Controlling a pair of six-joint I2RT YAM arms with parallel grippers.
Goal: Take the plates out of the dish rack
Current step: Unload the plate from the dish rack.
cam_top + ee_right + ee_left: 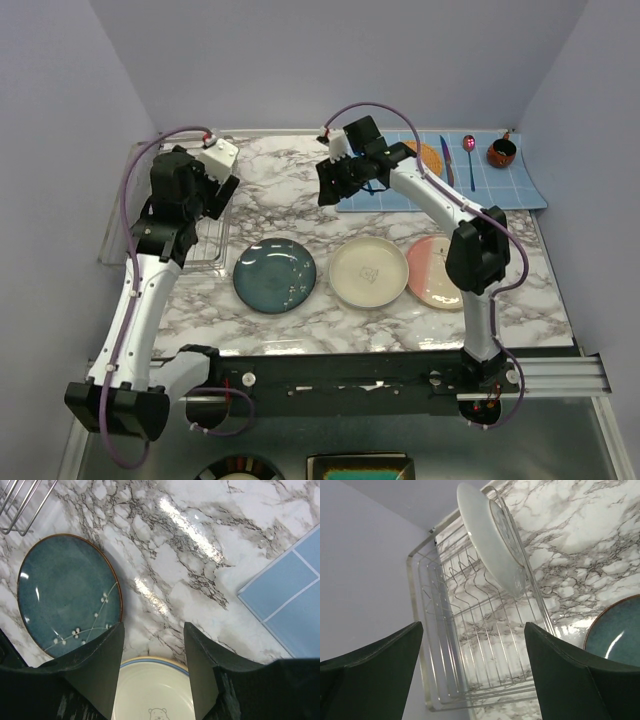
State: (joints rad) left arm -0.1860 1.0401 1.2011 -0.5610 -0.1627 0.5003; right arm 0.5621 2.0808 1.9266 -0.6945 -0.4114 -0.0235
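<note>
My left gripper lowers outward next, open fingers astride the white plate's near rim [516,586], as only that plate still stands upright in the rack [470,630].
The wire dish rack [470,630] stands at the table's left edge [213,243], and one white plate [492,545] stands upright in its far slots. My left gripper [472,650] hovers open above the rack [207,198], holding nothing. Three plates lie flat in a row on the marble: a teal one with a white twig pattern [275,275] [67,595], a cream one with a bear print [368,272] [155,695], and a pink-and-cream one [435,272]. My right gripper [153,635] hangs open and empty above the table behind the cream plate [335,188].
A blue grid mat [500,185] [290,600] at the back right carries an orange woven disc [428,155], a knife [446,160], a spoon [470,160] and a small brown cup [501,152]. Walls close in on the left, back and right.
</note>
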